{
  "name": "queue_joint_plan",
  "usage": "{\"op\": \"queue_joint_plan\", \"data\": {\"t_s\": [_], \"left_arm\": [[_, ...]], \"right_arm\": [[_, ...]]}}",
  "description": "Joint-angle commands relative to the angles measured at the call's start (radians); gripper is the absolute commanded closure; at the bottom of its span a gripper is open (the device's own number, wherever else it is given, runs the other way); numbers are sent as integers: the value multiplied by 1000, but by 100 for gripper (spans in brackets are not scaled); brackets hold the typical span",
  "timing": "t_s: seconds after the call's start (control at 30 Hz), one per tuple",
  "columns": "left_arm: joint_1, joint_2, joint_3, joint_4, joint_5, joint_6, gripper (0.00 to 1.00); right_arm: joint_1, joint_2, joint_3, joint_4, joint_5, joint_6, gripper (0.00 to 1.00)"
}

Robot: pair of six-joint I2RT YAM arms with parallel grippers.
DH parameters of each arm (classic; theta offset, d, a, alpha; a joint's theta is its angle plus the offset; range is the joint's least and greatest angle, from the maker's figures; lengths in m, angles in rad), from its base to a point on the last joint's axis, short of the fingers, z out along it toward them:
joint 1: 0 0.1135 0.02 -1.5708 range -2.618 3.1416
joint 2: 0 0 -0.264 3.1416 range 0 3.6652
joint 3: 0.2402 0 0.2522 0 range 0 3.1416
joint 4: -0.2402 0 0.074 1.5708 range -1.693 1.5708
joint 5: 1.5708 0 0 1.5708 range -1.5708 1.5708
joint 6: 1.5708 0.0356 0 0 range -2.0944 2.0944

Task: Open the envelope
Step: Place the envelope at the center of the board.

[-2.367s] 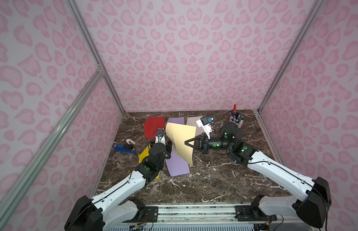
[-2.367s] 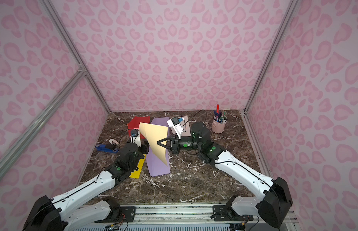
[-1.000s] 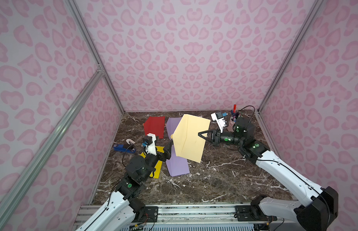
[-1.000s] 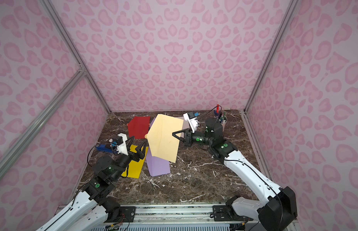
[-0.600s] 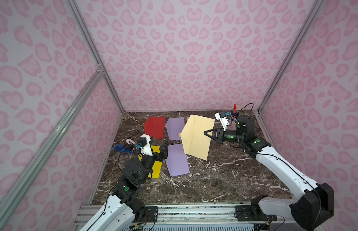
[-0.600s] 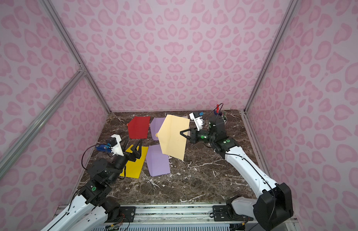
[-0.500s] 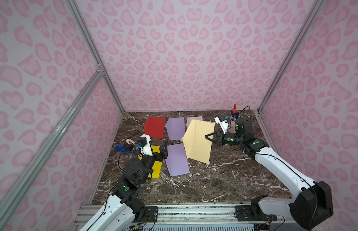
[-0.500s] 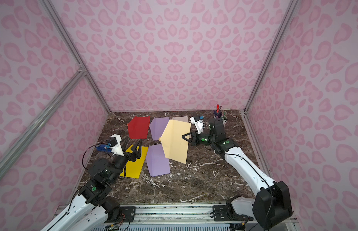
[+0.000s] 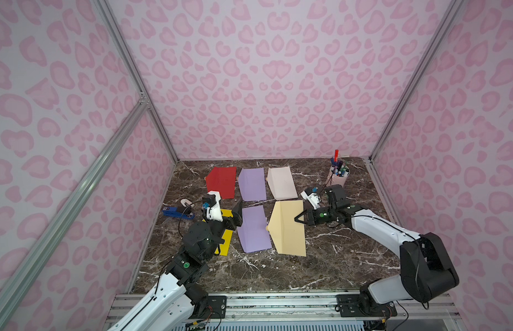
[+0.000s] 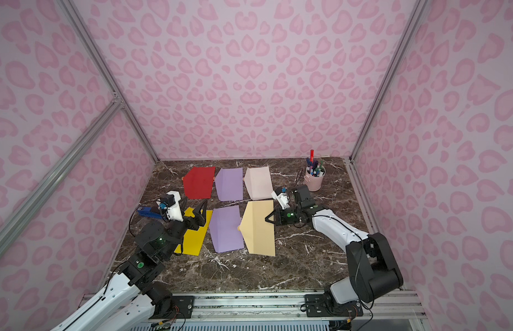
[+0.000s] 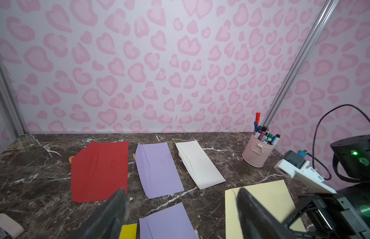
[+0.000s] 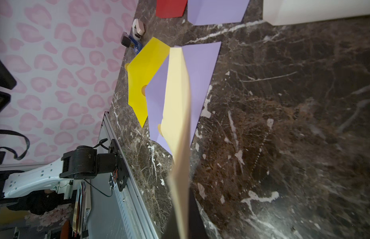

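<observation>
The pointed flap is already sticking out, so the robot's right gripper should next lower the cream envelope (image 12: 175, 93) flat onto the bare marble (image 12: 228, 147) beside the purple envelope and let go of its edge.
The cream envelope (image 9: 286, 229) (image 10: 258, 229) lies low over the marble table in the front row, in both top views. Its pointed flap sticks out to the left, with a small orange dot at the tip. My right gripper (image 9: 297, 219) (image 10: 267, 220) is shut on the envelope's right edge. In the right wrist view the cream envelope (image 12: 175, 93) shows almost edge-on between the dark fingers of the right gripper (image 12: 183, 205). My left gripper (image 9: 232, 215) (image 11: 180, 198) stands open and holds nothing, above the yellow envelope (image 9: 225, 239), well left of the cream envelope (image 11: 262, 198).
A purple envelope (image 9: 253, 229) lies between the yellow and cream ones. Red (image 9: 222, 182), purple (image 9: 252, 183) and white (image 9: 281, 183) envelopes form the back row. A pink pen cup (image 9: 338, 179) stands at the back right. A blue stapler (image 9: 177, 213) lies by the left wall.
The right gripper has carried the cream envelope rightward and lowered it from upright to nearly flat beside the front purple envelope. The left arm drew back to the left and rose, its gripper opening wider.
</observation>
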Motion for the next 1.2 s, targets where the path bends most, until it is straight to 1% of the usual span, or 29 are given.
{"op": "queue_joint_plan", "data": {"t_s": [0.0, 0.17, 0.47, 0.5, 0.57, 0.67, 0.7, 0.73, 0.77, 0.83, 0.9, 1.17], "left_arm": [[0, 0, 5, -5, -8, -3, 15], [0, 0, -10, -1, -17, -4, 15], [0, -7, -26, 2, -37, 7, 15], [0, -9, -29, 3, -41, 7, 15], [1, -12, -33, 4, -44, 10, 15], [0, -17, -37, 6, -48, 12, 15], [0, -16, -38, 7, -49, 12, 15], [0, -17, -38, 9, -48, 12, 14], [0, -16, -39, 12, -45, 13, 14], [0, -13, -38, 12, -44, 13, 14], [0, -14, -39, 11, -44, 12, 14], [0, -17, -38, 6, -41, 12, 14]], "right_arm": [[0, 59, 20, 15, -18, -31, 100], [-1, 157, 78, -12, -19, -63, 100], [-35, 324, 218, -134, 23, -165, 99], [-40, 337, 228, -139, 23, -169, 95], [-48, 355, 238, -147, 26, -175, 94], [-59, 377, 243, -159, 39, -186, 87], [-61, 381, 243, -160, 45, -188, 82], [-64, 383, 243, -161, 52, -188, 75], [-66, 387, 244, -161, 56, -188, 71], [-70, 393, 245, -160, 67, -185, 68], [-75, 396, 249, -162, 90, -183, 63], [-96, 398, 268, -176, 162, -170, 59]]}}
